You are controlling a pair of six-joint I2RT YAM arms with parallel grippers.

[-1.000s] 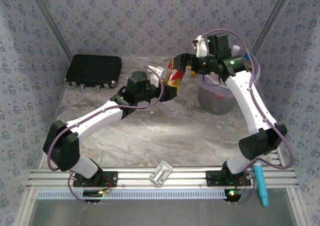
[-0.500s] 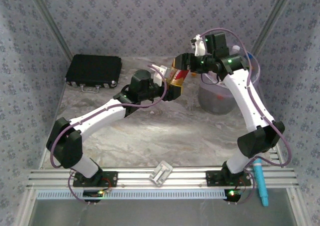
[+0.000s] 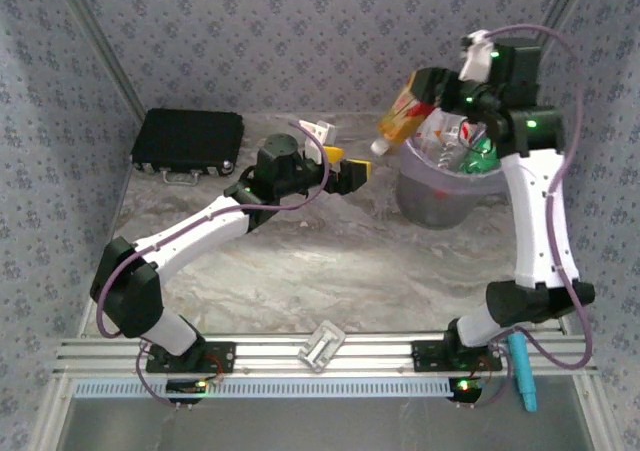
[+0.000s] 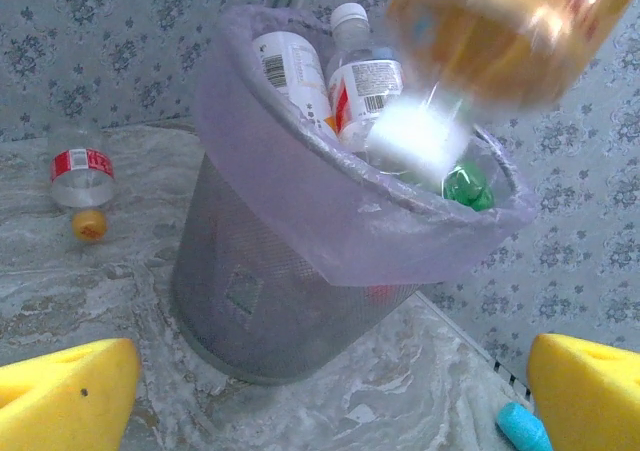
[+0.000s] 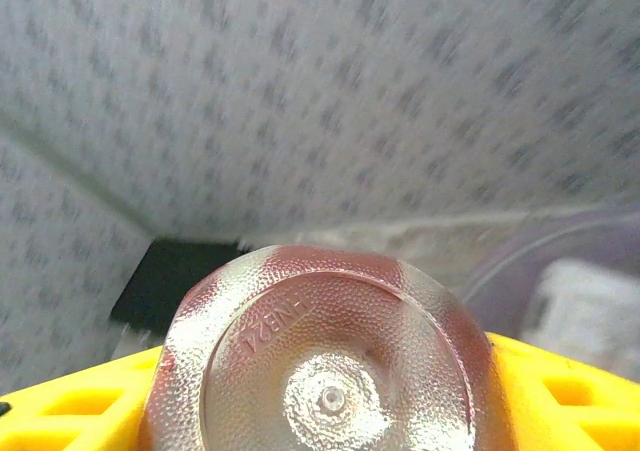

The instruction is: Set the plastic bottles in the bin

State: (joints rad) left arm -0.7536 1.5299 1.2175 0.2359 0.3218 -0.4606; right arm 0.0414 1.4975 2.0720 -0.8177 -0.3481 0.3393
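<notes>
The orange bottle [image 3: 402, 111] next needs to go past the bin's rim, and my right gripper needs to come down over the bin's opening [image 3: 446, 144] below to release it.
An orange plastic bottle [image 3: 402, 111] hangs tilted, white cap [image 4: 415, 136] down, just over the near-left rim of the pale-purple bin [image 3: 440, 199]. My right gripper [image 3: 428, 89] is shut on it; in the right wrist view its clear dimpled base [image 5: 325, 361] sits between my yellow fingers [image 5: 570, 391]. Several plastic bottles [image 4: 365, 76], one green [image 4: 465, 186], lie in the bin [image 4: 260, 291]. A clear bottle with a red label [image 4: 80, 176] lies on the table left of the bin. My left gripper [image 3: 345, 173] stands open and holds nothing, left of the bin, its yellow fingers [image 4: 60, 396] wide apart.
A flat black case [image 3: 188, 141] lies at the back left of the marble table. A small grey-white part [image 3: 322, 346] rests on the front rail and a teal tool [image 3: 520, 371] by the right base. Patterned walls close in behind the bin.
The orange bottle passed from my left gripper to my right. The left gripper opened and drew back; the right arm lifted and swung the bottle right, over the bin's rim.
</notes>
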